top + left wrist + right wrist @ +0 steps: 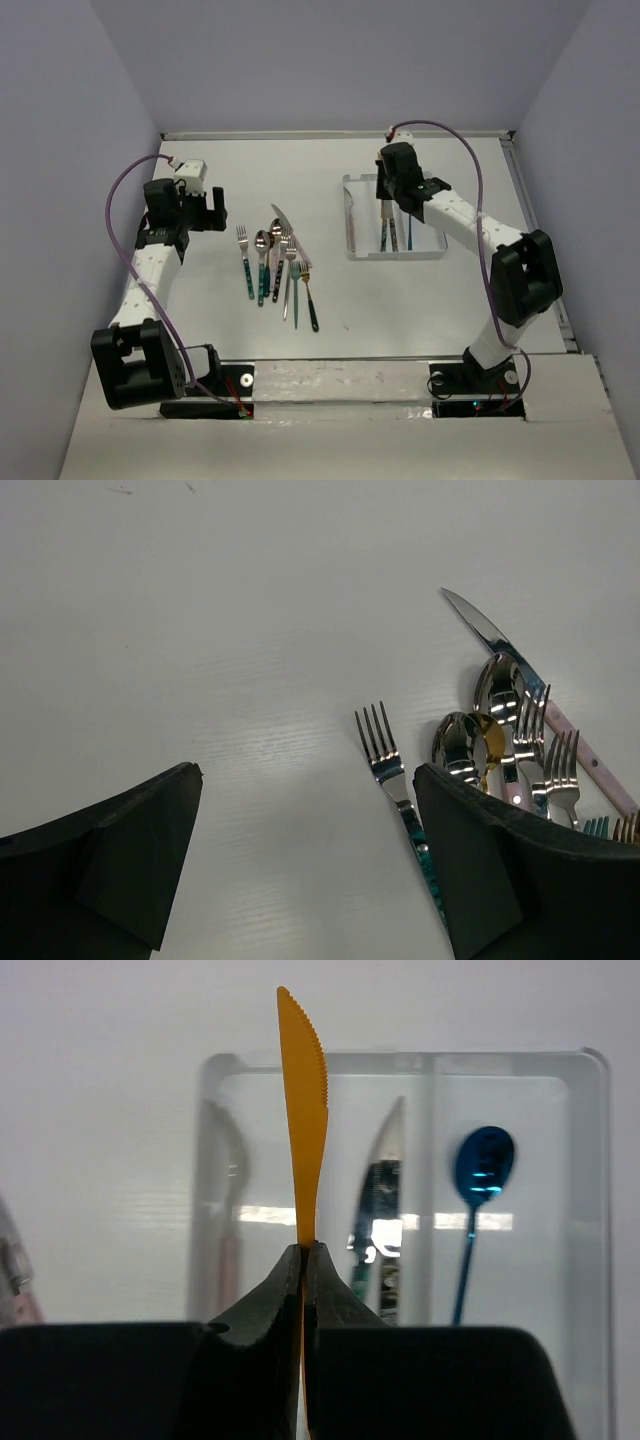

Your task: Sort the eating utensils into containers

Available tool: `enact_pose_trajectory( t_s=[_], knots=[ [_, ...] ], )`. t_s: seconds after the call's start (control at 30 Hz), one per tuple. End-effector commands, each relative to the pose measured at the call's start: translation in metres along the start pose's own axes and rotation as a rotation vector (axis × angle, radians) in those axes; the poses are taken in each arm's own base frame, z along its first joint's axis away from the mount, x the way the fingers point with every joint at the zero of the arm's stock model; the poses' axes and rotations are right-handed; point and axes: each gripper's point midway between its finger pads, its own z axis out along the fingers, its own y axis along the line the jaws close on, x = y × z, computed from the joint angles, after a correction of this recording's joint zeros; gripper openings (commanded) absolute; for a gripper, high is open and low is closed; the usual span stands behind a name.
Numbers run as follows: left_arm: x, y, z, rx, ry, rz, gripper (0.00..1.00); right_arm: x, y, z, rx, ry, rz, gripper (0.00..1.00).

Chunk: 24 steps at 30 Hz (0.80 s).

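Note:
My right gripper should next move down into the tray's middle section and let go of the orange knife beside the knives that are already there.
My right gripper is shut on an orange knife, held flat side to the camera with its serrated blade pointing away. It hangs over the clear three-compartment tray. The tray's left compartment holds a pink-handled utensil, the middle one a teal-handled knife, the right one a blue spoon. Seen from above, the right gripper is over the tray. Several utensils lie in a pile mid-table. My left gripper is open, left of the pile, with a teal-handled fork beside its right finger.
Beyond the fork lie spoons, more forks and a pink-handled knife, overlapping one another. Grey walls close the table in at the back and on both sides. Bare tabletop lies under the left gripper.

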Motion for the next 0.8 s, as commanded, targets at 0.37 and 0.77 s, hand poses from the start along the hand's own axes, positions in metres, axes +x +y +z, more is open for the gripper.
enact_pose_trajectory(
  t_s=[0.37,0.77],
  knots=[
    [0.015,-0.002,0.010,0.032,0.044,0.011,0.99,0.067,-0.034,0.050,0.061,0.186,-0.010,0.28],
    [0.014,-0.002,0.009,0.034,0.039,0.013,0.99,0.035,0.066,-0.026,-0.127,0.098,-0.144,0.54]
  ],
)
